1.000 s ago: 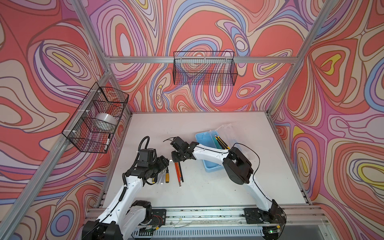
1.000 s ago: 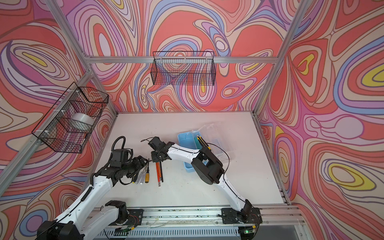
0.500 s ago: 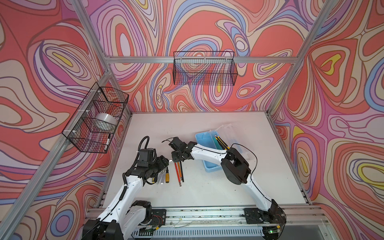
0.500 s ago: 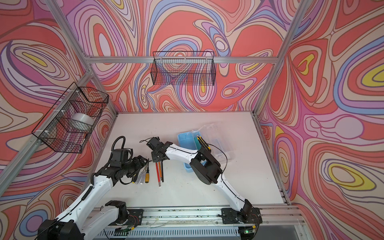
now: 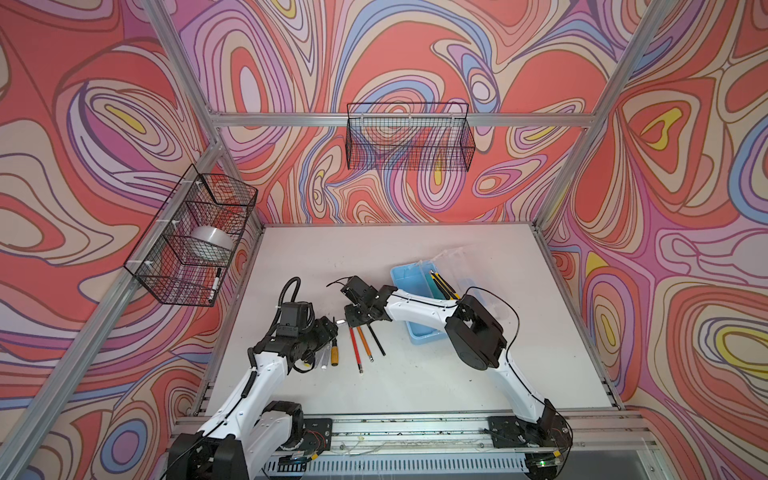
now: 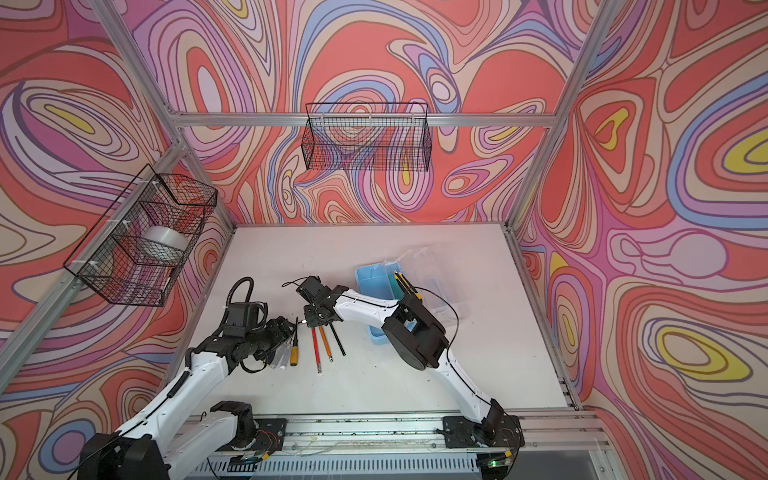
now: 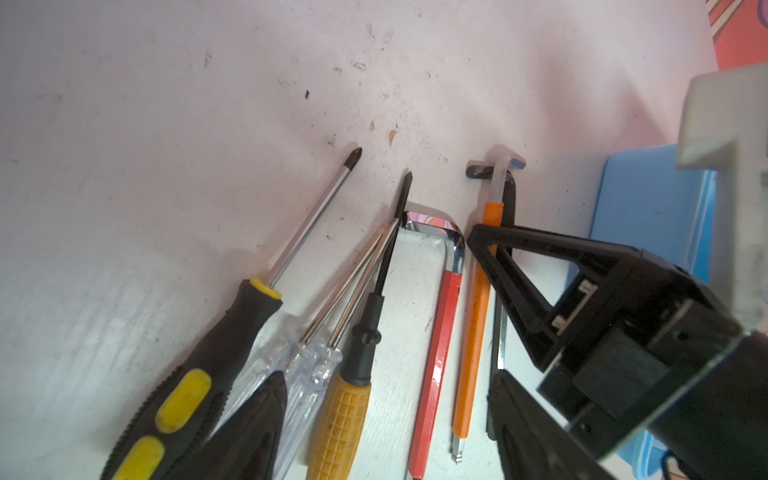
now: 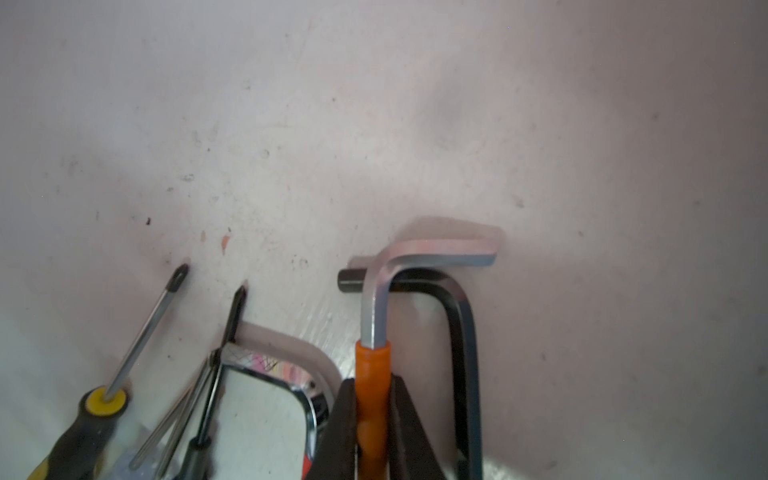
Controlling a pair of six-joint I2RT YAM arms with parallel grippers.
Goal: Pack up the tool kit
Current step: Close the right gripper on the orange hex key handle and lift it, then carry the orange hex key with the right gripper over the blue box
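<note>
My right gripper needs to lift the orange hex key next, over the rim of the box's empty side (image 5: 410,280), which is past the black hex key, then lower the orange hex key and let it go.
The tool kit's light-blue box (image 5: 409,282) (image 6: 374,282) lies open at mid-right in both top views, with dark yellow-edged tools (image 5: 442,284) inside. A row of tools lies on the table left of it. My right gripper (image 8: 372,415) (image 5: 353,320) is shut on the orange hex key (image 8: 372,365) (image 5: 365,340), which lies between a red hex key (image 7: 436,353) and a black hex key (image 8: 465,332). My left gripper (image 7: 386,415) (image 5: 328,332) hangs open low over the yellow-handled screwdriver (image 7: 340,419) and the clear-handled screwdrivers (image 7: 307,374).
The box's clear lid (image 5: 461,266) lies open to its right. A black and yellow screwdriver (image 7: 187,395) lies at the row's outer left. A wire basket (image 5: 409,141) hangs on the back wall. Another wire basket (image 5: 191,237) on the left wall holds a white bowl (image 5: 210,241).
My right gripper's jaws have come together on the orange hex key. The left arm has barely moved.
</note>
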